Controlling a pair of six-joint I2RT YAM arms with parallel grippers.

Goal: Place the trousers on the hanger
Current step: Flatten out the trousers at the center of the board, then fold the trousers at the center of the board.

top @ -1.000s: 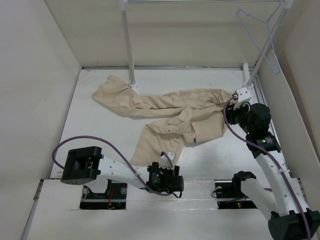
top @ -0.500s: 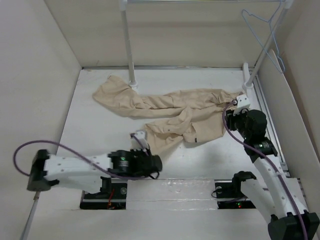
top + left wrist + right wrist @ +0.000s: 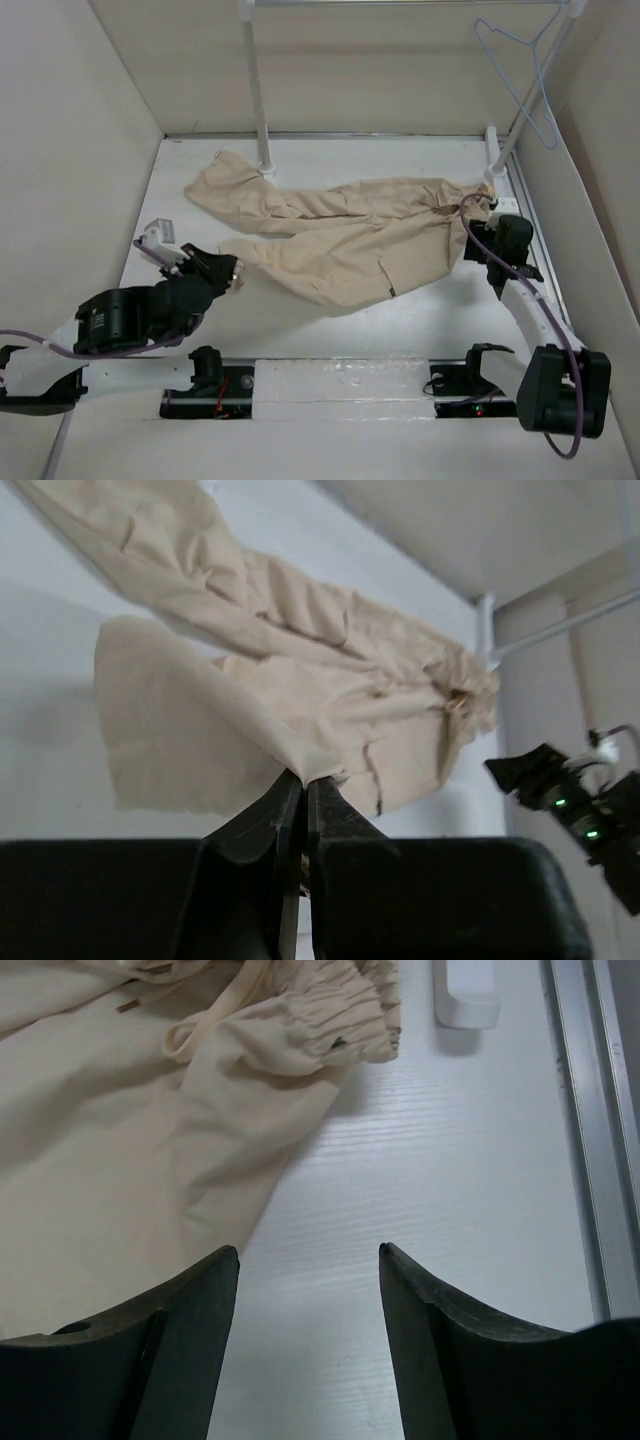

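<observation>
The waistband's gathered near edge lies beyond my open fingers, so my right gripper will next go outward and to the left in the top view onto that edge.
The beige trousers [image 3: 340, 235] lie spread across the table, the waistband [image 3: 320, 1010] at the right and one leg running to the far left. My left gripper [image 3: 235, 272] is shut on the hem of the near leg [image 3: 303, 772] and holds it lifted at the left side. My right gripper [image 3: 308, 1250] is open just above the bare table, right of the trousers' edge and below the waistband, touching nothing. The pale wire hanger [image 3: 510, 90] hangs from the rail at the top right, apart from both grippers.
The rack's white poles stand at the back: one upright [image 3: 256, 90] by the far trouser leg, one slanted [image 3: 530, 90] at the right with its foot [image 3: 465, 995] near the waistband. A metal rail [image 3: 585, 1110] runs along the table's right edge. High walls enclose the table.
My left gripper closed on the near leg's hem and swung left, lifting that leg off the table. My right gripper drew back from the waistband and widened.
</observation>
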